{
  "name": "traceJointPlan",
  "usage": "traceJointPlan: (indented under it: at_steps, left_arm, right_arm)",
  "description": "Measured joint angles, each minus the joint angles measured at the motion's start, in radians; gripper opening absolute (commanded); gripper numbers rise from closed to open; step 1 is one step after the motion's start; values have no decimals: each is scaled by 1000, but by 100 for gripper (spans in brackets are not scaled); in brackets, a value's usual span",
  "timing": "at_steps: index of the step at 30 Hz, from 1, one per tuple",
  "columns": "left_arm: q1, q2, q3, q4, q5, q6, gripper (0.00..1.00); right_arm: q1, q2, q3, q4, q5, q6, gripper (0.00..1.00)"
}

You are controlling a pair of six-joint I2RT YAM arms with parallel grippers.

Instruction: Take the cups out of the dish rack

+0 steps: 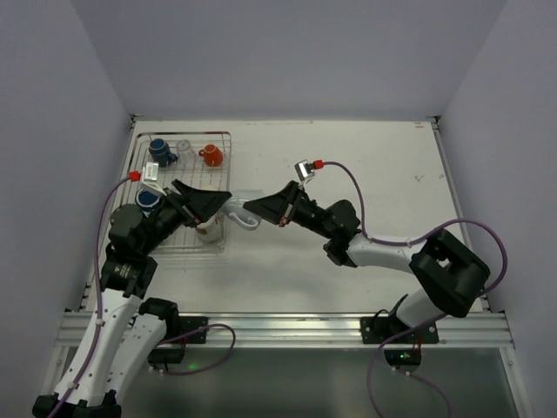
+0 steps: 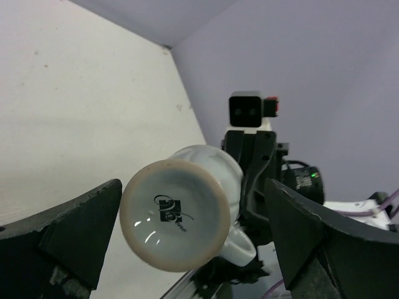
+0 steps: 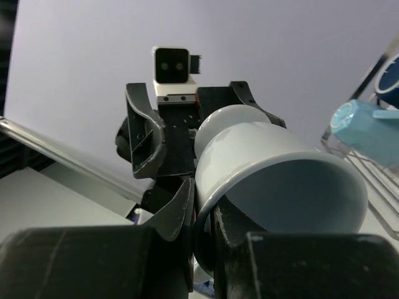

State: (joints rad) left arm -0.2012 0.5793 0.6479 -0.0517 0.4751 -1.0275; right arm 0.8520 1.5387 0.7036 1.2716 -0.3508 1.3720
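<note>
The far tabletop corner [image 1: 396,152] is clear, so my right gripper should swing outward, away from the rack [image 1: 224,174], turn downward, lower to that corner and release the mug's rim.
A white handled mug [image 1: 238,214] hangs in the air just right of the dish rack [image 1: 224,174]. My right gripper [image 1: 254,209] is shut on its rim, one finger inside and one outside, as the right wrist view shows [image 3: 206,212] with the mug's mouth [image 3: 280,180] facing the camera. My left gripper [image 1: 218,205] is open, its fingers on either side of the mug's base [image 2: 177,215], with a gap only on the right side in the left wrist view. The rack holds a dark blue mug [image 1: 161,152], a clear glass [image 1: 184,147], an orange-red mug [image 1: 211,155], another blue cup [image 1: 147,200] and a cream cup [image 1: 209,231].
A light blue cup [image 3: 368,134] lies in the rack's corner in the right wrist view. The rack sits at the table's left side against the left wall. The white tabletop [image 1: 374,174] stretches to the right, with its metal rail [image 1: 287,326] along the near edge.
</note>
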Motion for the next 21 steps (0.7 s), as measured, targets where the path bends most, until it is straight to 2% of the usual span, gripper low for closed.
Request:
traceJointPlan:
  at_steps: [3, 9, 11, 14, 17, 21]
  left_arm:
    - [-1, 47, 49, -48, 12, 82, 100]
    - [-1, 92, 150, -133, 9, 247, 100]
    - [-1, 93, 190, -203, -24, 323, 100]
    - [-1, 78, 216, -277, -76, 433, 100]
    - [-1, 30, 207, -354, -131, 532, 100]
    - [-16, -44, 150, -394, -163, 605, 100]
  right_arm:
    - [-8, -54, -36, -68, 21, -45, 0]
    - [-49, -205, -50, -307, 47, -182, 0]
    - [-100, -288, -34, -488, 45, -263, 0]
    - [-214, -357, 97, -887, 84, -451, 0]
    - [-358, -332, 299, -1242, 153, -651, 0]
    - [-538, -291, 464, -1540, 293, -840, 0]
